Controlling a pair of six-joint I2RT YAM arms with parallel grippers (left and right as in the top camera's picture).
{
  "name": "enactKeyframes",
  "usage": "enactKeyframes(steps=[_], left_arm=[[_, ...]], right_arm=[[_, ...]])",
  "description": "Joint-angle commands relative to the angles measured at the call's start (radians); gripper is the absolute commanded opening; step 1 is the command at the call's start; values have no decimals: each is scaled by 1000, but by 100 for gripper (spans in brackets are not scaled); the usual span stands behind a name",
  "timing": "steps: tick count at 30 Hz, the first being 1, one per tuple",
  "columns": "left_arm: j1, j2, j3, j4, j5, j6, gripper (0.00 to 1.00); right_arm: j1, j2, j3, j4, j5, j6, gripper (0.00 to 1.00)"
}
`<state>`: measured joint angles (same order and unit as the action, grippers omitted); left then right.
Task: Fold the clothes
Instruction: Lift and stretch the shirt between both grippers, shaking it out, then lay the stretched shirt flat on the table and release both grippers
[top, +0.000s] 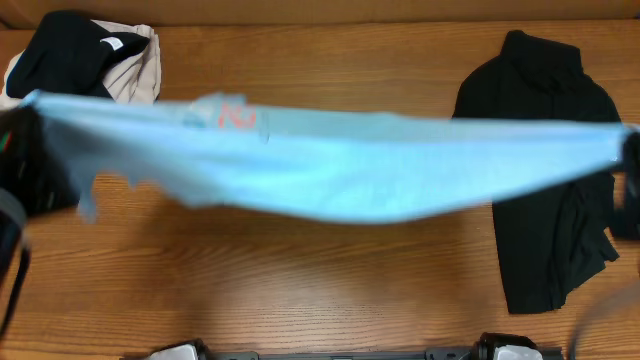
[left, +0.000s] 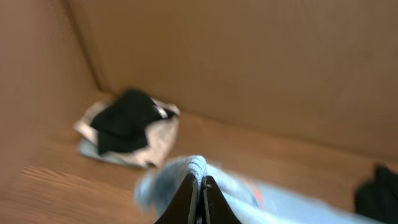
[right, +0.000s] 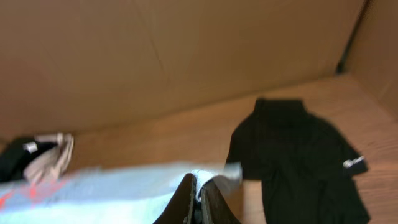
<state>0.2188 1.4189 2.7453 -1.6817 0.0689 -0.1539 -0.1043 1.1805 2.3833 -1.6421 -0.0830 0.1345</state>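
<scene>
Next, my left gripper lowers the stretched shirt's end outward onto the wood beside the pile and releases it, since that wood is bare below and outward of the gripper.
A light blue shirt (top: 330, 165) with a red print hangs stretched in the air across the table, blurred by motion. My left gripper (left: 200, 182) is shut on its left end (left: 186, 169). My right gripper (right: 198, 185) is shut on its right end (right: 214, 175). In the overhead view the left arm (top: 25, 165) is at the left edge and the right arm (top: 630, 170) at the right edge. The shirt also shows in the right wrist view (right: 99, 193).
A black garment (top: 550, 170) lies flat on the right of the wooden table (top: 300, 290), also in the right wrist view (right: 298, 155). A pile of black and beige clothes (top: 85, 60) sits at the back left, also in the left wrist view (left: 127, 127). Cardboard walls (left: 249, 62) stand behind.
</scene>
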Motion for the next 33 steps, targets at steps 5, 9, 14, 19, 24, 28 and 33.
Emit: enactKeyframes(steps=[5,9,14,19,24,28,33], left_arm=[[10,-138,8,49,-324,-59,4],[10,-129,3,51,-343,-60,4],[10,-43,3,52,-341,-60,4],[10,93,3,56,-316,-60,4],[10,270,3,58,-283,-60,4],[10,428,3,89,-264,-59,4],[-16,652,3,220,-143,-11,4]], right_arm=[[-3,-126,8,48,109,45,4],[-3,-113,-2,69,107,45,4],[-3,-75,-62,137,104,45,4],[-3,2,-177,216,68,44,4],[-3,142,-291,317,1,43,4],[-2,315,-347,411,-16,43,4],[-2,574,-359,570,-20,41,4]])
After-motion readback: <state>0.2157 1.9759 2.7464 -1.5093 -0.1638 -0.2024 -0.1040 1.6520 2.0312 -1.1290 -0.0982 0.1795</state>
